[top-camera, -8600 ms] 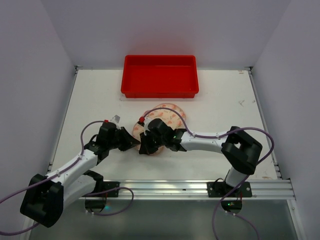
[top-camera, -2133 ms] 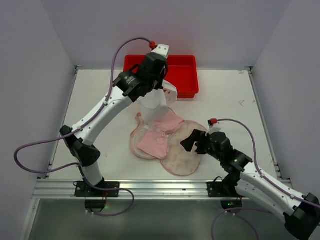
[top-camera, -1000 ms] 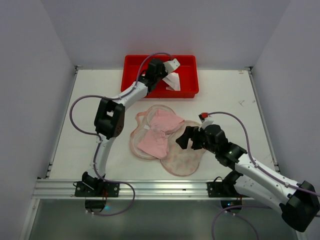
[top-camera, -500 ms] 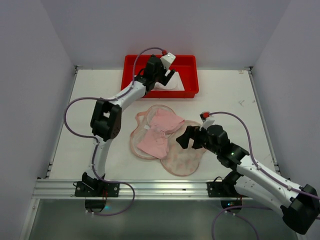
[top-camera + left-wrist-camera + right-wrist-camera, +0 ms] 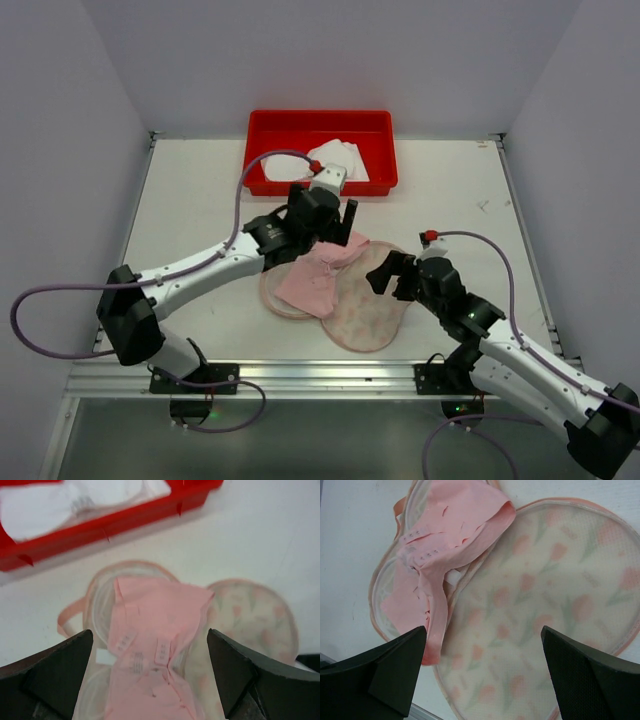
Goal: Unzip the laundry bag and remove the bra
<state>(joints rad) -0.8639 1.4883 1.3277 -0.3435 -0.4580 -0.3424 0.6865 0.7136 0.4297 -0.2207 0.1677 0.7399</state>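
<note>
The pale pink cloth bunches up at the bra's puckered middle by the hook tabs, so my left gripper needs to move down and back onto it next.
The laundry bag lies flat on the table, a cream mesh pouch with pink trim and orange printed marks. The pale pink bra lies spread over the bag's left lobe, with its hook tabs facing up. My left gripper hovers over the bra's far end, open and empty. To the right, my right gripper hangs open above the bag's right lobe, nothing between its fingers.
A red tray stands at the back of the table with white fabric lying in it. A metal rail runs along the near edge. Grey walls close in the left, right and back.
The left gripper opened over the red tray and let go of the white fabric there. It then drew back toward me to above the bra. The right arm moved out to the right.
</note>
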